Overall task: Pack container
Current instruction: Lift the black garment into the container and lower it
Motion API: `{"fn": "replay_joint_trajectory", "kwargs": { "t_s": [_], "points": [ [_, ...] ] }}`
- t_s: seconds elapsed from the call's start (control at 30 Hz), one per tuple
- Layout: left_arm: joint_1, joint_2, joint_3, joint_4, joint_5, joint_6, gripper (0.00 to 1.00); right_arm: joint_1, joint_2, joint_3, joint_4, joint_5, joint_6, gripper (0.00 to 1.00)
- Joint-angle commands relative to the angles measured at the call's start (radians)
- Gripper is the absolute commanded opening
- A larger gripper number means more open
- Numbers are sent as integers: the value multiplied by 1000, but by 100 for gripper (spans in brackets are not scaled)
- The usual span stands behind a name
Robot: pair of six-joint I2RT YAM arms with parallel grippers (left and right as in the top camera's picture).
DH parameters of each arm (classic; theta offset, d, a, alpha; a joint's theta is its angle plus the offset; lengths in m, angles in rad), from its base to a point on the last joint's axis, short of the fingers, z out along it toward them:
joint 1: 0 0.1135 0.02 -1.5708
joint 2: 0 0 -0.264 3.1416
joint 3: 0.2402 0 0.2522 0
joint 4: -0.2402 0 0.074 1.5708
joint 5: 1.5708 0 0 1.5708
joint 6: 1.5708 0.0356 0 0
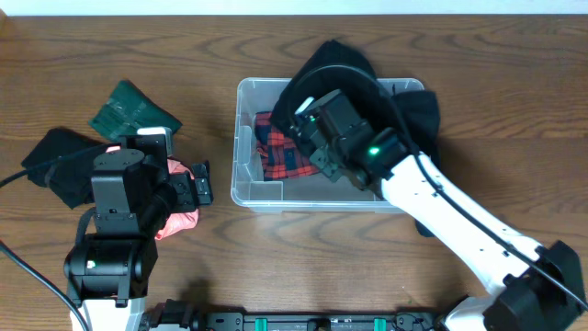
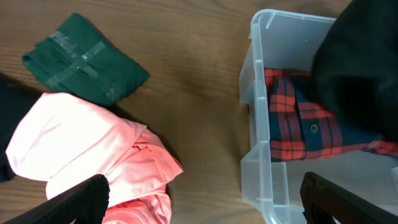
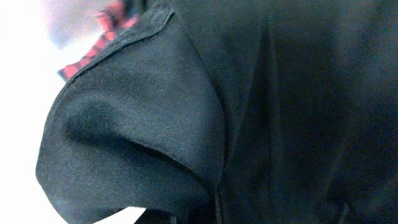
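The black garment still hangs over the bin's far side, so my right gripper will next go down and ease toward the red plaid shirt (image 1: 278,154) (image 3: 99,46) to release there.
The container (image 1: 243,138), a clear plastic bin, stands mid-table with a red plaid shirt (image 1: 278,154) inside. A black garment (image 1: 342,66) drapes over my right gripper (image 1: 314,118) and the bin's far right side. In the right wrist view the black garment (image 3: 249,93) fills the frame, its folds gather at the jaws, and the fingers are hidden. My left gripper (image 1: 198,184) is wide open and empty, left of the bin. In the left wrist view it (image 2: 211,205) spans a pink garment (image 2: 81,143) and the container's wall (image 2: 255,93).
A folded dark green garment (image 1: 134,110) lies at the back left, also in the left wrist view (image 2: 87,59). Another black garment (image 1: 53,161) lies at the far left. The pink garment (image 1: 176,221) lies under the left arm.
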Motion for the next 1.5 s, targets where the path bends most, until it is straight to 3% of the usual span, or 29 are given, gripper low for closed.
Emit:
{"fn": "replay_joint_trajectory", "kwargs": {
  "t_s": [0.0, 0.33, 0.67, 0.83, 0.9, 1.03, 1.1, 1.17, 1.33, 1.4, 1.47],
  "points": [
    [-3, -1, 24, 0, -5, 13, 98, 51, 7, 14, -1, -66, 32, 1],
    [-3, -1, 24, 0, -5, 13, 98, 122, 8, 14, -108, -157, -106, 1],
    [-3, -1, 24, 0, -5, 13, 98, 71, 10, 14, -254, -23, -167, 1],
    [-3, -1, 24, 0, -5, 13, 98, 33, 10, 14, -211, 61, -151, 1],
    [-3, -1, 24, 0, -5, 13, 98, 20, 10, 14, -204, 2, -163, 1],
    [-3, -1, 24, 0, -5, 13, 98, 13, 10, 14, -252, -202, -353, 1],
    [-3, -1, 24, 0, -6, 13, 98, 13, 10, 14, -240, -212, -357, 1],
    [-3, -1, 24, 0, -5, 13, 98, 12, 10, 14, -213, -163, -329, 26],
    [-3, -1, 24, 0, -5, 13, 98, 12, 10, 14, -151, -70, -273, 70],
    [-3, -1, 24, 0, -5, 13, 98, 13, 2, 16, -95, -21, -222, 79],
    [-3, -1, 24, 0, -5, 13, 98, 13, -17, 18, -31, 8, -207, 80]
  ]
}}
